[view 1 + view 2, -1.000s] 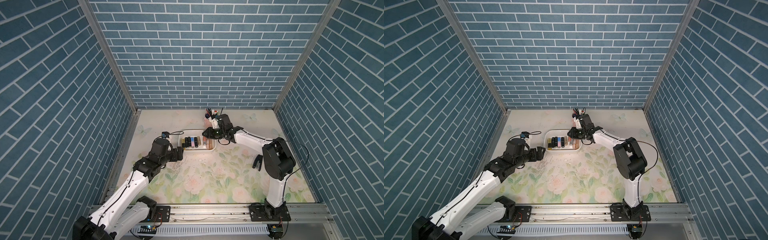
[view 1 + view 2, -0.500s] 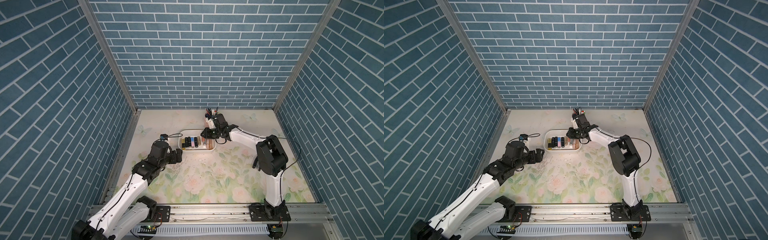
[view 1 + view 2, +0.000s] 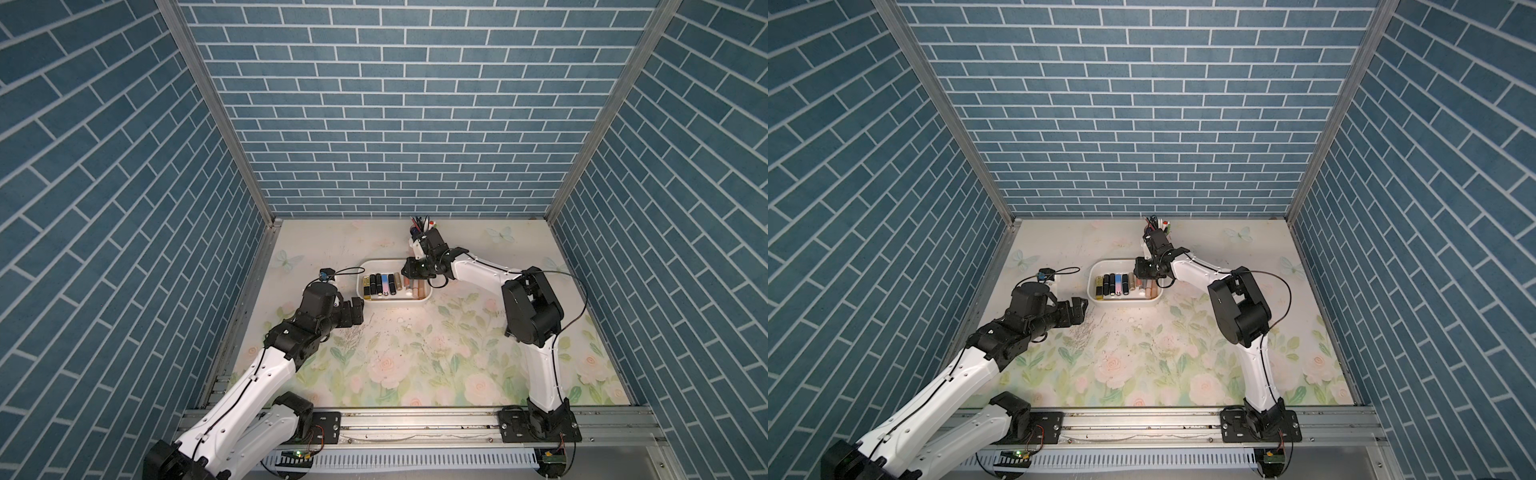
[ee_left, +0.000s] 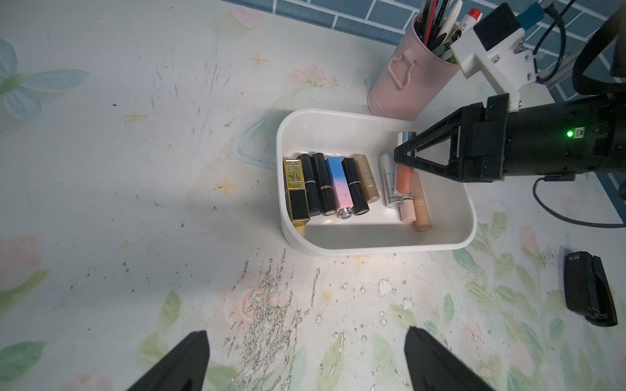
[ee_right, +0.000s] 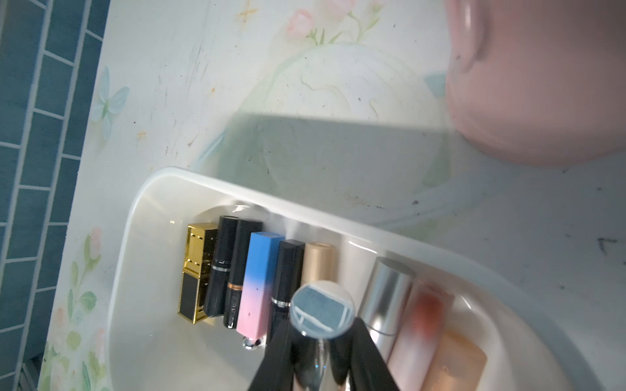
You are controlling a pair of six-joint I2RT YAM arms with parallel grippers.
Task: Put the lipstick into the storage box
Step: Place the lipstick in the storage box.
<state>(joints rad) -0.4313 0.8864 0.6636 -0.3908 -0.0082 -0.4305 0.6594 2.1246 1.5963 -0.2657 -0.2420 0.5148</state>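
Note:
The coral lipstick goes down to the gap between the beige and silver tubes next, and my right gripper releases it there. That bare gap lies below the gripper's fingers.
The storage box (image 3: 395,304) (image 3: 1121,302) is a shallow white tub in mid-table. Several lipsticks lie side by side in it, among them a gold-and-black one (image 4: 296,189) and a blue-to-pink one (image 4: 338,184). My right gripper (image 3: 409,272) (image 4: 401,155) (image 5: 321,335) is over the box's right part. It is shut on a lipstick (image 4: 403,179) with a coral tube and a silver cap (image 5: 321,309). The tube hangs down among the lipsticks lying there; whether it touches the bottom I cannot tell. My left gripper (image 3: 358,309) (image 4: 306,338) is open and empty, just off the box's front left corner.
A pink pen cup (image 4: 406,81) full of pens stands right behind the box, close to my right wrist. A small black object (image 4: 589,292) lies on the floral table to the right of the box. Blue brick walls enclose three sides.
My right gripper has shifted a little left with the lipstick, further over the box, and the arm's elbow swung left. The left gripper drew slightly away from the box.

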